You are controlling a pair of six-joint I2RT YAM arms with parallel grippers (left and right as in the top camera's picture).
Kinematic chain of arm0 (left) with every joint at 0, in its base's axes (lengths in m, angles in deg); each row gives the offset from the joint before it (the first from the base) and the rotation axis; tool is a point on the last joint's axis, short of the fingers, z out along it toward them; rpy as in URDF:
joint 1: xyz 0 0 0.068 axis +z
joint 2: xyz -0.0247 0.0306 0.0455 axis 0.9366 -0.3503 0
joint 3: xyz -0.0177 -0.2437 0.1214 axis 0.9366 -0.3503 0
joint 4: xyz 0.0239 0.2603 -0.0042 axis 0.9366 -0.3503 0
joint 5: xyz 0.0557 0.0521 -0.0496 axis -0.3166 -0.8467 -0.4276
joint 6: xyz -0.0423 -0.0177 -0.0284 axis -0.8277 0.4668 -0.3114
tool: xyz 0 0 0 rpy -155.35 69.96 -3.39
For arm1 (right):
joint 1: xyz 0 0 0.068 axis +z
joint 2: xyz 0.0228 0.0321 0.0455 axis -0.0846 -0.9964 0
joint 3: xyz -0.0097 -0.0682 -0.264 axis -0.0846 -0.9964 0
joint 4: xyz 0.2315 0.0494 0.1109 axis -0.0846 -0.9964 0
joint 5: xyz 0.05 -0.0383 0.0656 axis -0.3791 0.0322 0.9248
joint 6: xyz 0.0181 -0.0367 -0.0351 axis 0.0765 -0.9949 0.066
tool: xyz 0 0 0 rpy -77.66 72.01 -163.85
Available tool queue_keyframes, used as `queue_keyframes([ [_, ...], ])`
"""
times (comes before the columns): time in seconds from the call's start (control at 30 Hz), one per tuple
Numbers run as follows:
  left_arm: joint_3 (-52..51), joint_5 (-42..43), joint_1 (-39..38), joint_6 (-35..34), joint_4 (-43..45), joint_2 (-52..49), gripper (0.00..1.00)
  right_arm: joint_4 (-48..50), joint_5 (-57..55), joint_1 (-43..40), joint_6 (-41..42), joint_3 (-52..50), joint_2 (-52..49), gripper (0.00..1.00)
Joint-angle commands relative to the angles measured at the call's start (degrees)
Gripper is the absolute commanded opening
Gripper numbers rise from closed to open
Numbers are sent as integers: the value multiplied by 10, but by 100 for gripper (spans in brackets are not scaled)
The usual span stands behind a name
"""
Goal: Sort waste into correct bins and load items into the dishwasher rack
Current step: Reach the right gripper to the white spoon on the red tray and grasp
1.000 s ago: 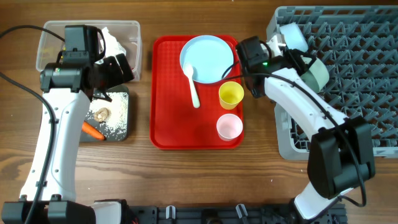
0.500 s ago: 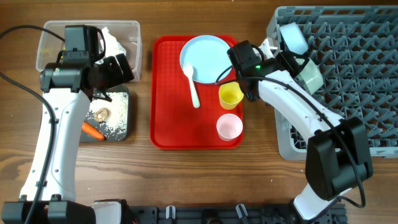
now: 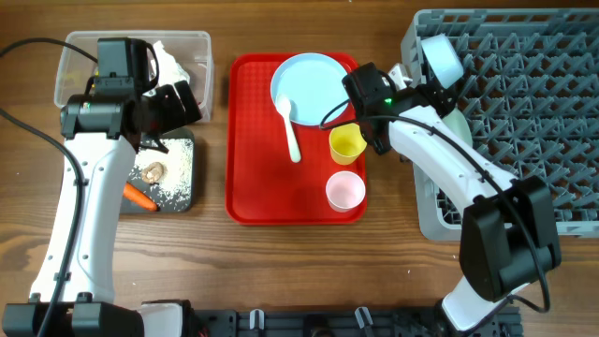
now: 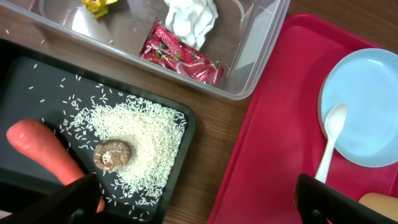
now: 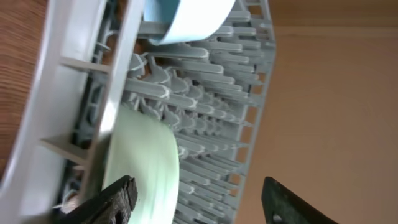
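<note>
I need to carry my right gripper to the left in the overhead view and down onto the white spoon's handle (image 3: 291,138), because it sticks out beyond the plate.
My left gripper (image 3: 178,103) (image 4: 199,205) is open and empty, above the edge between the black tray (image 3: 183,193) (image 4: 31,74) and the clear tub (image 3: 75,56) (image 4: 249,56). The tray holds an orange carrot (image 4: 43,152), a brown lump (image 4: 113,154) and rice (image 4: 146,130). The tub holds tissue (image 4: 189,18), a red wrapper (image 4: 183,53) and a yellow wrapper (image 4: 99,5). My right gripper (image 3: 432,94) (image 5: 199,202) is open at the grey rack's (image 3: 533,112) left edge. A pale green bowl (image 3: 460,120) (image 5: 143,168) stands there beside one finger; a blue bowl (image 3: 440,58) (image 5: 186,15) stands behind.
The red serving tray (image 3: 271,178) in the middle carries the pale blue plate (image 3: 314,89) with the white spoon (image 3: 290,126) across it, the yellow cup (image 3: 347,143) and the pink cup (image 3: 345,191). My right forearm passes just beside the yellow cup.
My right arm has drawn back to the left, and the green bowl has settled lower in the rack's left edge. My left arm has not moved.
</note>
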State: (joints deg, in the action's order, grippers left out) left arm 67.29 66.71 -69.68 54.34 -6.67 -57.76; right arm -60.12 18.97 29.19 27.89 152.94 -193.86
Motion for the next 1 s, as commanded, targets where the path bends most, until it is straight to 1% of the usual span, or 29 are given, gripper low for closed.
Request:
queue_keyframes([
  [0.0,-2,3,3,-9,0,-2,100,10,23,2,31,-2,-1,72],
  [0.13,-2,3,3,-9,0,-2,100,62,27,2,31,5,30,72],
  [0.2,-2,3,3,-9,0,-2,100,92,47,2,31,16,56,72],
  [0.3,-2,3,3,-9,0,-2,100,117,127,2,31,38,104,70],
  [0.4,-2,3,3,-9,0,-2,100,126,304,2,31,47,153,68],
  [0.43,-2,3,3,-9,0,-2,100,126,384,2,31,47,170,68],
  [0.5,-2,3,3,-9,0,-2,100,129,581,2,31,46,202,68],
  [0.53,-2,3,3,-9,0,-2,100,131,629,2,32,46,209,68],
  [0.57,-2,3,3,-9,0,-2,100,134,688,2,33,46,214,64],
  [0.6,-2,3,3,-9,0,-2,100,138,741,2,51,46,216,64],
  [0.63,-2,3,3,-9,0,-2,100,142,765,2,83,45,215,64],
  [0.7,-2,3,3,-9,0,-2,100,145,765,2,124,40,205,64],
  [0.77,-2,3,3,-9,0,-2,100,140,764,2,124,38,188,63],
  [0.8,-2,3,3,-9,0,-2,100,131,757,2,135,38,173,61],
  [0.9,-2,3,3,-9,0,-2,100,118,740,2,175,38,145,61],
  [0.97,-2,3,3,-9,0,-2,100,130,740,2,203,38,132,61],
])
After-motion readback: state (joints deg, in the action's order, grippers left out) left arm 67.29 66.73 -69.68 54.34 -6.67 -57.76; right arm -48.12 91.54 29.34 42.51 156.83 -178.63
